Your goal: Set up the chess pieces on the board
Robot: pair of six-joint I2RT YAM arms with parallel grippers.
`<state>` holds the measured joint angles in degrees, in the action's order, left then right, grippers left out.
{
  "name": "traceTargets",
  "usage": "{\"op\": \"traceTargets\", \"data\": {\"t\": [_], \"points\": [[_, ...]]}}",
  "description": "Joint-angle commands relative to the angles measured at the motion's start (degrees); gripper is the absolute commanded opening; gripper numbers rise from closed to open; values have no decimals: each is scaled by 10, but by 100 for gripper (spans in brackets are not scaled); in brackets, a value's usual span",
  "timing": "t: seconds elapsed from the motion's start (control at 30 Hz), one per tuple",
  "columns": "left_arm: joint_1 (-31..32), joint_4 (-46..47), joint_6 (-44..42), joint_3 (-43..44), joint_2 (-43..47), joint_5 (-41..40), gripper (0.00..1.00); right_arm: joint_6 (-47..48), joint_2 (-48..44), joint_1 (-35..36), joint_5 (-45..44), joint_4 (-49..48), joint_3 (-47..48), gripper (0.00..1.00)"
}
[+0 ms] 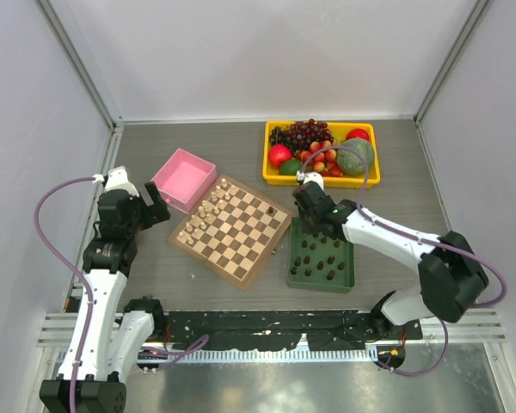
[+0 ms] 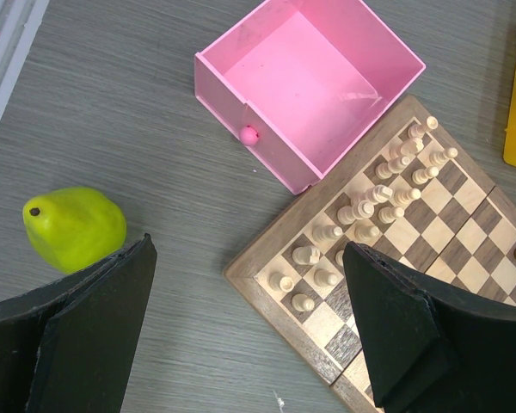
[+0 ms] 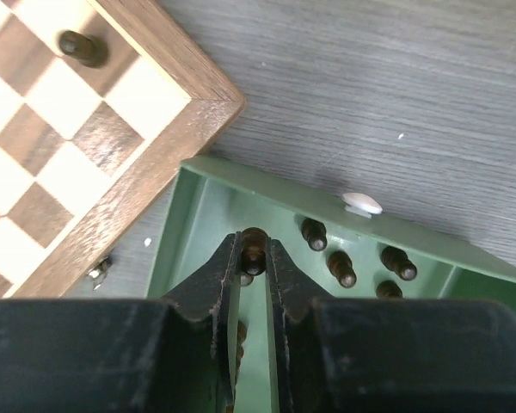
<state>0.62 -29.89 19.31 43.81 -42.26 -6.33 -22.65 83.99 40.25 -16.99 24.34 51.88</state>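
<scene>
I will raise my right gripper from the tray. Then I will lower its piece onto a light square beside the lone dark piece on the board.
The board [image 1: 241,239] lies tilted at the table's middle, with cream pieces [image 1: 208,211] along its left side and one dark chess piece [image 1: 270,209] near its right corner. Several dark chess pieces [image 1: 318,258] stand in the green tray [image 1: 322,286] to the board's right. My right gripper [image 1: 314,219] is raised above the tray's far end. In the right wrist view my right gripper [image 3: 254,256] is shut on one dark piece [image 3: 254,248], with other pieces [image 3: 327,249] beside it. My left gripper [image 2: 248,249] hangs open over the table at the board's left corner [image 2: 267,284], holding nothing.
A pink box [image 1: 183,179] sits empty against the board's far-left edge. A yellow bin [image 1: 322,181] of fruit stands behind the tray. A green pear [image 2: 73,228] lies on the table by my left finger. A small object [image 3: 99,269] lies between board and tray.
</scene>
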Motion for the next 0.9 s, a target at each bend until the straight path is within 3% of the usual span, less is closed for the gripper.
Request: {"op": "traceTargets", "data": {"t": [0.0,0.2,0.53,0.87], "points": [[-4,7,3,19,1,4,99,5,-73,4,9,19,31,15],[-3,8,4,21,-1,8,99,1,-64,21,26,-3,61,16],[-4,8,4,19,0,12,99,9,99,78,30,-19,177,16],[-4,9,5,19,-2,14,99,15,173,79,17,-38,219,16]]}}
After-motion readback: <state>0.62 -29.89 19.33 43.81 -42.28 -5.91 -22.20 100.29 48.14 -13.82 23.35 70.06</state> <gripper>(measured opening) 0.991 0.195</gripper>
